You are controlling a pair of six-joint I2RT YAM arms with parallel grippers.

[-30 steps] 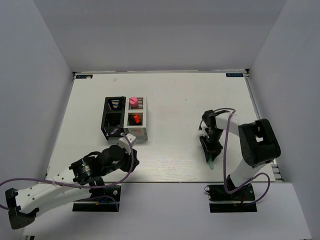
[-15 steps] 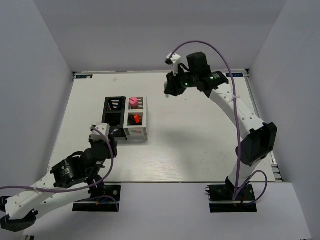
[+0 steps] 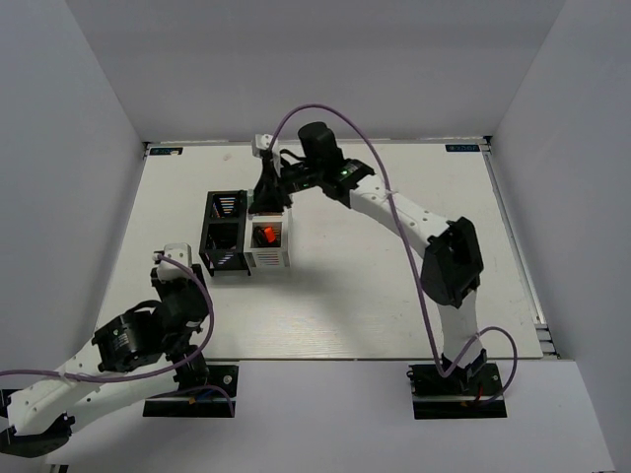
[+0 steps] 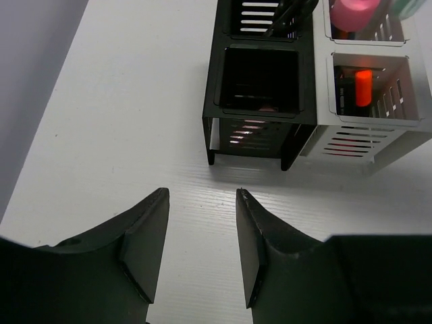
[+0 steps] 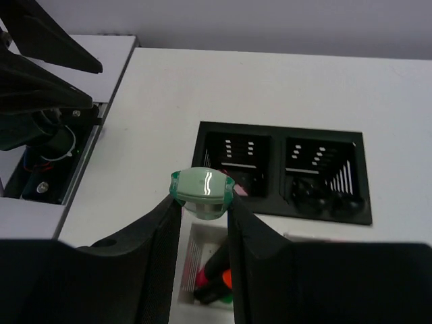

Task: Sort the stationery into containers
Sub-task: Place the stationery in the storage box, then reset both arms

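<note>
The mint stick (image 5: 202, 192) goes left in the top view and down over the black organizer's near section (image 5: 237, 163) next for my right gripper's release, since something pink lies there.
My right gripper (image 3: 268, 193) (image 5: 202, 202) is shut on a mint stick (image 5: 202, 192), held upright by its end above the white organizer (image 3: 268, 254) (image 5: 196, 253). Below it, one white compartment holds black highlighters with orange and green caps (image 5: 223, 283). The black organizer (image 3: 224, 235) (image 5: 283, 172) stands against the white one on its left. My left gripper (image 3: 174, 260) (image 4: 201, 196) is open and empty, raised over the table just in front of the black organizer (image 4: 260, 101). The left wrist view shows a fat pink marker (image 4: 354, 12) and an orange cap (image 4: 363, 88) in the white organizer (image 4: 405, 128).
Dark shapes lie in the black organizer's compartments; I cannot tell what they are. A white wall runs round the table on the left, back and right. The arm bases sit at the near edge.
My right arm lifted the mint stick from the table's near right, swung to the far side, then came over the white organizer. My left arm rose and moved left.
</note>
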